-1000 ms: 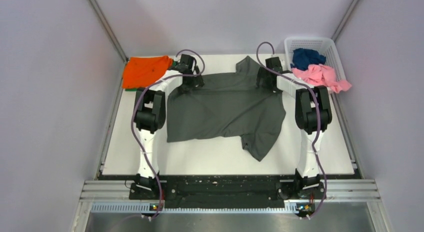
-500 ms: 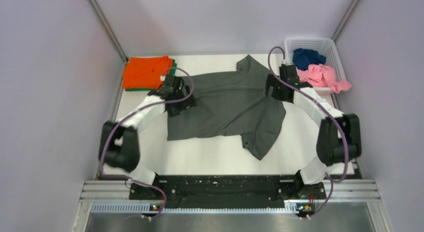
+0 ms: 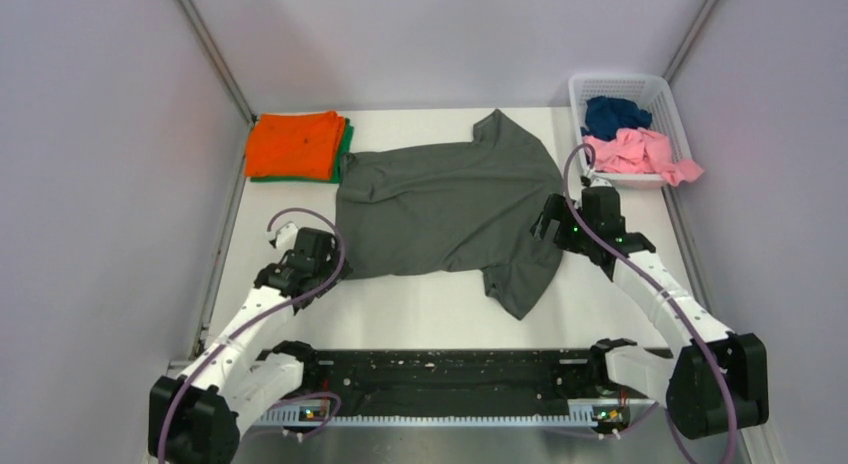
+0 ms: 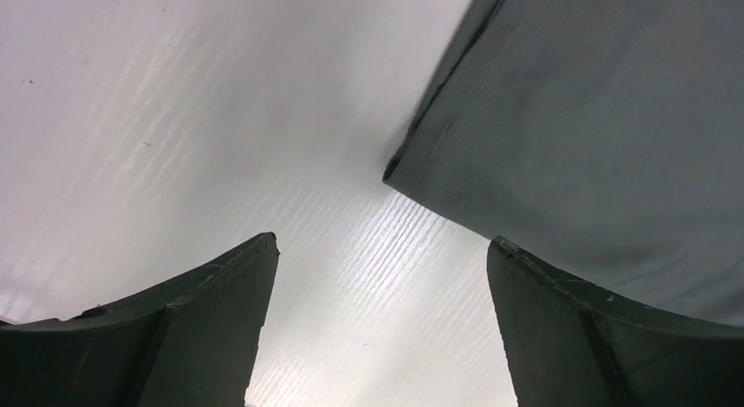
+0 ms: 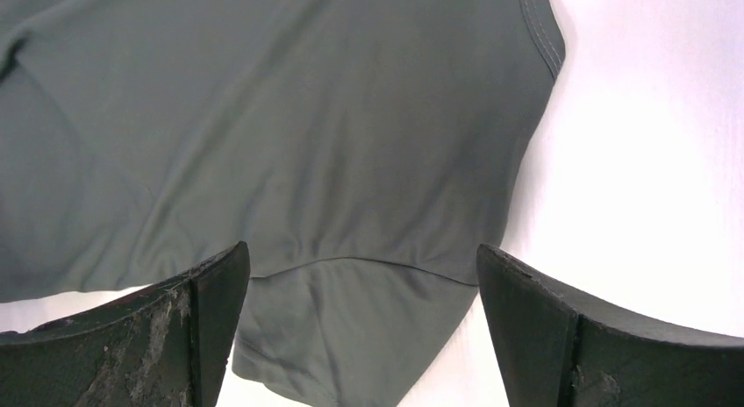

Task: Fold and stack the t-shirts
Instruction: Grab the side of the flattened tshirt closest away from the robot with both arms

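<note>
I need to move my right gripper back and down past the body of the shirt next, to close on the sleeve's near tip (image 3: pixel 518 312), because the tip of the sleeve sticks out onto the bare table.
A dark grey t-shirt (image 3: pixel 450 209) lies spread flat in the middle of the white table, hem to the left, one sleeve (image 3: pixel 520 284) pointing to the near edge. My left gripper (image 3: pixel 318 256) is open and empty, low over bare table just left of the shirt's near hem corner (image 4: pixel 399 166); its tips (image 4: pixel 382 240) hold nothing. My right gripper (image 3: pixel 553 224) is open and empty above the shirt's right edge, with that sleeve (image 5: pixel 351 328) between its open tips (image 5: pixel 364 246). A folded orange t-shirt (image 3: pixel 293 144) lies on a green t-shirt (image 3: pixel 344 149) at the far left.
A white lattice basket (image 3: pixel 620 82) at the far right corner holds a navy t-shirt (image 3: pixel 612 114) and a pink t-shirt (image 3: pixel 640 154) that spills over its near rim. Grey walls close in the table on the left, right and back.
Both arms have drawn back from the shirt's far edge toward the near side, the left to the hem corner, the right to the sleeve side. The shirt now lies flatter.
</note>
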You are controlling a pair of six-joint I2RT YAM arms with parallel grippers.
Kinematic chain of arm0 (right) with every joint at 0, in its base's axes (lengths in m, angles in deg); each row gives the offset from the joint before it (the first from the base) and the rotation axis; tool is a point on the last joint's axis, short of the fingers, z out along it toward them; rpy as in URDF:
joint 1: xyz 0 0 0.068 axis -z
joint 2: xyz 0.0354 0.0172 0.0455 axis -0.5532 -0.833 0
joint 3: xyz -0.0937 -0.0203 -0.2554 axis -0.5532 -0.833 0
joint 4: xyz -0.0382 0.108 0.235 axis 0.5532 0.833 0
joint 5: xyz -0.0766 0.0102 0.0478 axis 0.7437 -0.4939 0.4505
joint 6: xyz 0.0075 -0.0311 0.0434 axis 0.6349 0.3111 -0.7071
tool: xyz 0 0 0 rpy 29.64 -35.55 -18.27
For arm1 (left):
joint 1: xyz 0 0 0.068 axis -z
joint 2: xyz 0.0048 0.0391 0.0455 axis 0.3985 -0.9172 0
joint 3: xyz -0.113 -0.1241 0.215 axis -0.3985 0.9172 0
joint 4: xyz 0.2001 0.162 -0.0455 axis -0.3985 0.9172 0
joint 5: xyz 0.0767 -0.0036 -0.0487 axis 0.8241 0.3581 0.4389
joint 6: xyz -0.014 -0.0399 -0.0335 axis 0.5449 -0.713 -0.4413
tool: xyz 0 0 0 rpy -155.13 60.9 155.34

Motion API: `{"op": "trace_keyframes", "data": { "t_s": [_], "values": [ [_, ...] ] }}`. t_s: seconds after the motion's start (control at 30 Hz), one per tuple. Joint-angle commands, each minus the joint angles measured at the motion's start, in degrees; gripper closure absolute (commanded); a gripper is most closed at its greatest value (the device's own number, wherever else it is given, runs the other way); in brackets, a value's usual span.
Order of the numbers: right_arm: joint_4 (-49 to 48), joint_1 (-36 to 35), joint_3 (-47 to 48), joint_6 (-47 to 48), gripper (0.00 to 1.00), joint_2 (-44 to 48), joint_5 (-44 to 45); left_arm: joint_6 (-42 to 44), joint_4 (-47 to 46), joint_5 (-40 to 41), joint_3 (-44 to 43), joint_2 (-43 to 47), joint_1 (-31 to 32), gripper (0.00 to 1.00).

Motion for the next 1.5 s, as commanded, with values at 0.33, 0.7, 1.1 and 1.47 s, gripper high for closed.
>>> {"op": "trace_keyframes", "data": {
  "t_s": [0.33, 0.7, 1.1, 1.47],
  "values": [
    [-4.62, -0.32, -2.49, -0.95, 0.01, 5.53, -1.55, -8.54, -9.75, 2.36, -3.86, -17.31, -0.19, 0.33],
    [-2.72, -0.36, -3.20, -1.47, 0.02, 6.09, 0.45, -9.08, -9.82, -0.01, -6.32, -25.87, -0.17, 0.51],
    [10.16, -18.18, -0.40, -6.06, 0.08, 5.05, 14.45, -7.40, -10.04, -2.09, -6.17, -25.45, -0.19, 1.00],
    [12.20, -38.94, -0.52, -14.04, 0.29, -10.21, 18.86, -6.92, -9.86, -2.16, -2.73, -19.20, -0.30, 1.00]
  ]
}}
